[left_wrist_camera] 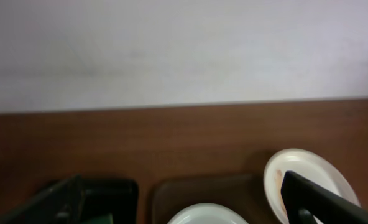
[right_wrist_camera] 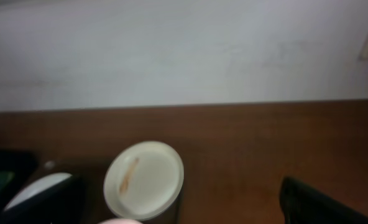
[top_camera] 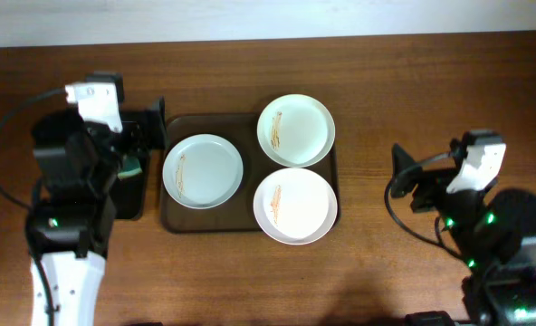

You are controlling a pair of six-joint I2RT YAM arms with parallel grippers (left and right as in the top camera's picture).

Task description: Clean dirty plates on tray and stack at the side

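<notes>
Bare tray borders the bluish plate's rim facing the white plates, so next I will swing my right gripper over the tray, tilt down and lower onto that rim of the bluish plate.
The dark brown tray [top_camera: 174, 217] holds three plates, each with thin orange-brown streaks. A pale bluish plate [top_camera: 203, 171] lies on the left. A white plate [top_camera: 295, 130] sits at the far right, overhanging the rim. Another white plate [top_camera: 295, 206] sits at the near right. My left gripper [top_camera: 155, 127] is open and empty, just left of the tray's far-left corner. In the left wrist view [left_wrist_camera: 184, 208] the bluish plate [left_wrist_camera: 206, 216] and the far plate [left_wrist_camera: 296, 169] show. My right gripper [top_camera: 402, 170] is open and empty, over bare table right of the tray. Its wrist view [right_wrist_camera: 184, 208] shows the far plate [right_wrist_camera: 143, 180].
A smaller glossy black tray [top_camera: 128, 204] stands left of the brown tray, under my left arm, with something green [top_camera: 132, 167] in it. It also shows in the left wrist view [left_wrist_camera: 112, 193]. Bare wooden table [top_camera: 368, 263] lies between the tray and my right arm.
</notes>
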